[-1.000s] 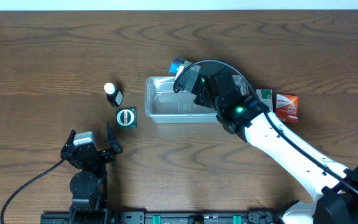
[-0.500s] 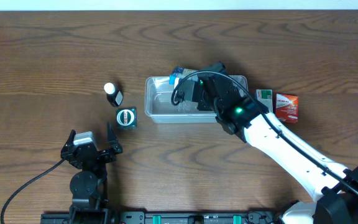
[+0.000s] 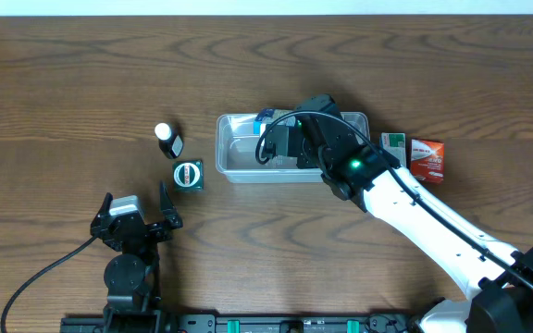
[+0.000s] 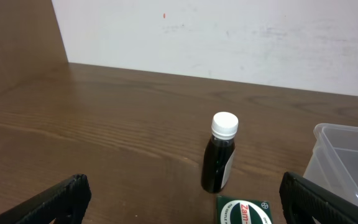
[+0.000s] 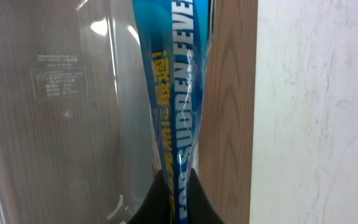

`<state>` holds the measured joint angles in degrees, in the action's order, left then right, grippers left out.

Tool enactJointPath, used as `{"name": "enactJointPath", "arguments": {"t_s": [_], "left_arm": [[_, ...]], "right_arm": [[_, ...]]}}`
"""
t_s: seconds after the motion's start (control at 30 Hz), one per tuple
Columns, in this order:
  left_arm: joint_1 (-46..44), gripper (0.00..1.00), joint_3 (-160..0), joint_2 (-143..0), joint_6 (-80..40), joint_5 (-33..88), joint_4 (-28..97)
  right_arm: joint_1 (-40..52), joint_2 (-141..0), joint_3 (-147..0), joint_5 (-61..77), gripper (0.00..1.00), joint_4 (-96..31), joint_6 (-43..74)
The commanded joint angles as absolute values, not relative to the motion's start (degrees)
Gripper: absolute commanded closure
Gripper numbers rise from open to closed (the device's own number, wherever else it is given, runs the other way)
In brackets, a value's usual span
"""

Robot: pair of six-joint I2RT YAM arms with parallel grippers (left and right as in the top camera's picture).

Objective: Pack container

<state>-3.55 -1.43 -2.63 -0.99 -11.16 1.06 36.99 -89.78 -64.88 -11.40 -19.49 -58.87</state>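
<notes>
The robot's right gripper will next stay where it is over the container's far side and open its fingers to let go of the blue packet, since it is already above the container.
The clear plastic container lies at the table's centre; it also shows in the right wrist view and at the right edge of the left wrist view. My right gripper is shut on a thin blue packet printed with white and yellow letters, and holds it edge-on over the container's far side. My left gripper is open and empty near the table's front left. Ahead of it stand a dark bottle with a white cap and a green box.
The dark bottle and green box sit left of the container. A green-white box and a red-orange box lie to its right. A white wall borders the table's far edge.
My right gripper has swung the blue packet from beyond the container's far rim down and inward over the container. The left arm has not moved.
</notes>
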Motion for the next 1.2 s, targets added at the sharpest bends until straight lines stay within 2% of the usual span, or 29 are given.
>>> {"name": "enactJointPath", "arguments": {"t_s": [0.0, 0.33, 0.83, 0.9, 0.97, 1.03, 1.17], "left_arm": [[-3.57, 0.02, -0.23, -2.74, -0.01, -12.71, 2.90], [-3.57, 0.02, -0.23, -2.74, -0.01, -12.71, 2.92], [-3.57, 0.02, -0.23, -2.74, -0.01, -12.71, 2.90], [-3.57, 0.02, -0.23, -2.74, 0.01, -12.71, 2.92], [-3.57, 0.02, -0.23, -2.74, 0.01, -12.71, 2.92], [-3.57, 0.02, -0.23, -2.74, 0.01, -12.71, 2.90], [-3.57, 0.02, -0.23, -2.74, -0.01, -12.71, 2.92]], "right_arm": [[37.04, -89.62, -65.67, -12.25, 0.99, -19.51, -59.42], [35.59, -89.62, -65.67, -14.04, 0.99, -20.80, -58.67], [32.10, -89.62, -65.67, -8.75, 0.99, -20.58, -57.23], [32.10, -89.62, -65.67, -8.75, 0.94, -20.58, -57.23], [32.10, -89.62, -65.67, -8.75, 0.76, -20.56, -57.23], [32.10, -89.62, -65.67, -8.75, 0.64, -20.58, -57.21], [32.12, -89.62, -65.67, -8.73, 0.63, -20.56, -57.21]]}}
